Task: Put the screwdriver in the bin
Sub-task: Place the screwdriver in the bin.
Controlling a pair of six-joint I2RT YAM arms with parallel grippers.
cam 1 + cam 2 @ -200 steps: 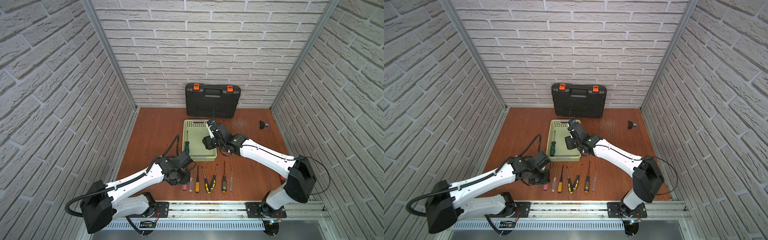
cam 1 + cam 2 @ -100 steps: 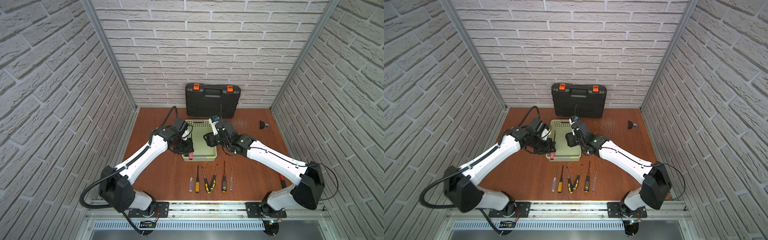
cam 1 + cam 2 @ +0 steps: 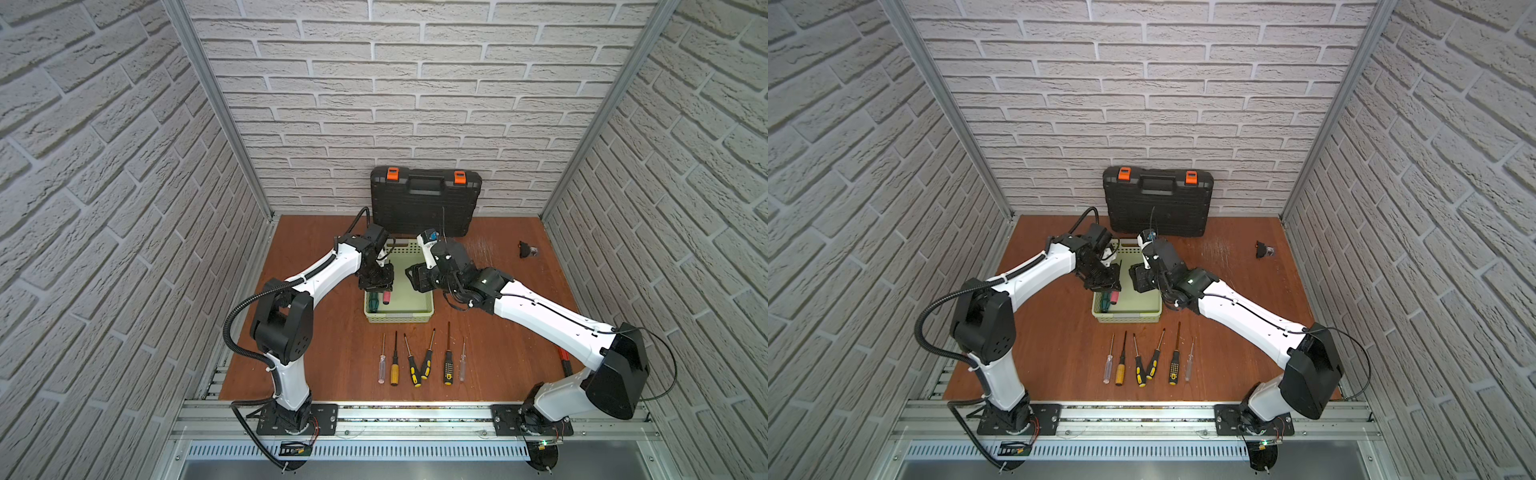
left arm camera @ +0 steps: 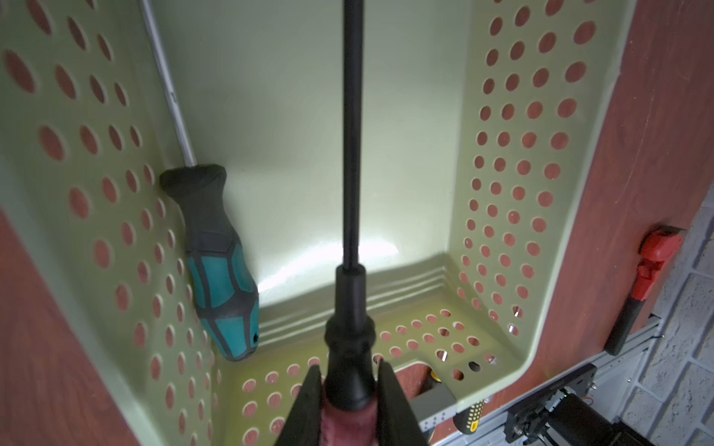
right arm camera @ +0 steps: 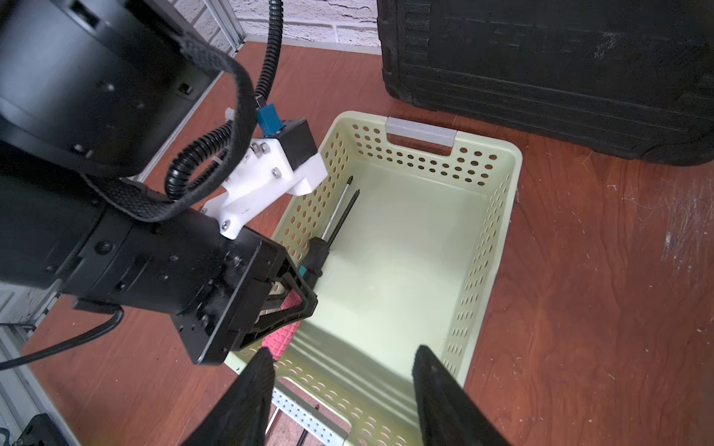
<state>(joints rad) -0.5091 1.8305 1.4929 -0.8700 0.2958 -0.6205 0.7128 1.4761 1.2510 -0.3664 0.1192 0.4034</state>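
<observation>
Next I will lower my left gripper deeper and toward the bin's middle to release the screwdriver on the bare bin bottom, because the teal-handled one lines the bin's side.
The bin (image 3: 399,318) (image 3: 1127,319) is a pale green perforated basket in the middle of the table. My left gripper (image 3: 376,286) (image 4: 349,372) is shut on a screwdriver (image 4: 351,301) with a pink handle (image 3: 387,297) (image 5: 281,336) and a black shaft. It holds it low inside the bin's left side, shaft pointing at the far end. A teal-handled screwdriver (image 4: 220,262) (image 3: 374,303) lies in the bin along the left wall. My right gripper (image 3: 417,277) (image 5: 342,353) hovers open and empty over the bin's right side.
A black toolcase (image 3: 426,203) with orange latches stands against the back wall behind the bin. Several screwdrivers (image 3: 419,361) lie in a row in front of the bin. A small black part (image 3: 527,249) sits at the back right. A red-handled tool (image 4: 653,262) lies by the right edge.
My left arm has swung from the front row of screwdrivers up over the bin, carrying the pink-handled screwdriver down inside it. The right gripper has stayed over the bin, still open.
</observation>
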